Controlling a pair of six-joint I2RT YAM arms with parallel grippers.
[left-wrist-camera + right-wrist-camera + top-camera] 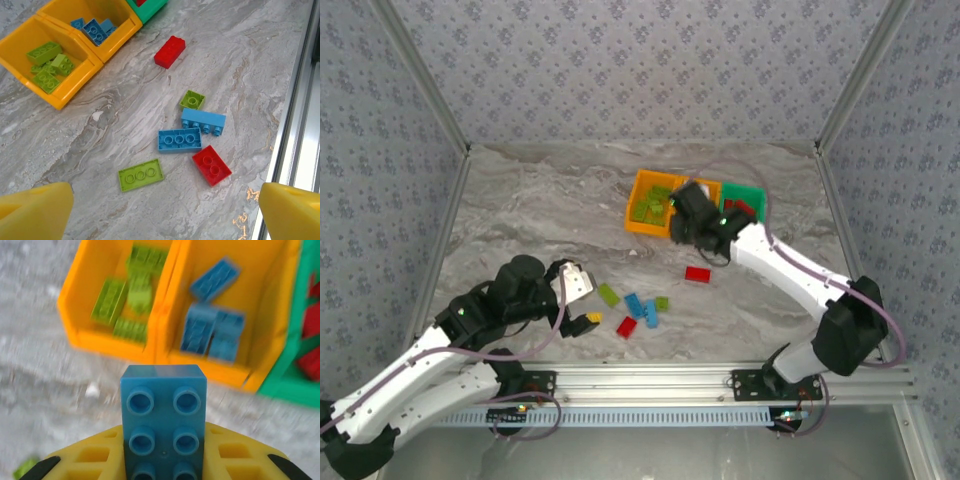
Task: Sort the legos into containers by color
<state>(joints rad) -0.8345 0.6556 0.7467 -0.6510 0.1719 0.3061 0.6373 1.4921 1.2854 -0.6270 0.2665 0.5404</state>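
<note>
The middle orange bin holds blue legos and is outward of my right gripper, so I will move the gripper outward over that bin next and release the light blue lego [164, 410] there.
My right gripper [164, 462] is shut on a light blue lego [164, 410] and hangs just in front of the row of containers. The left orange bin [70, 305] holds lime green legos [127, 300]. The middle orange bin [210, 367] holds blue ones [212, 327], and the green bin [292, 385] holds red ones. In the top view the right gripper [685, 208] covers part of the middle bin. My left gripper [165, 215] is open above loose legos: a lime plate [141, 175], two blue bricks [179, 140] [203, 121], a red one [211, 165] and a small lime one [192, 100].
Another red brick [169, 51] lies alone between the loose group and the bins. The aluminium rail [650, 380] runs along the table's near edge, close to the loose bricks. Patterned walls [620, 70] enclose the marble table [540, 200] on three sides.
</note>
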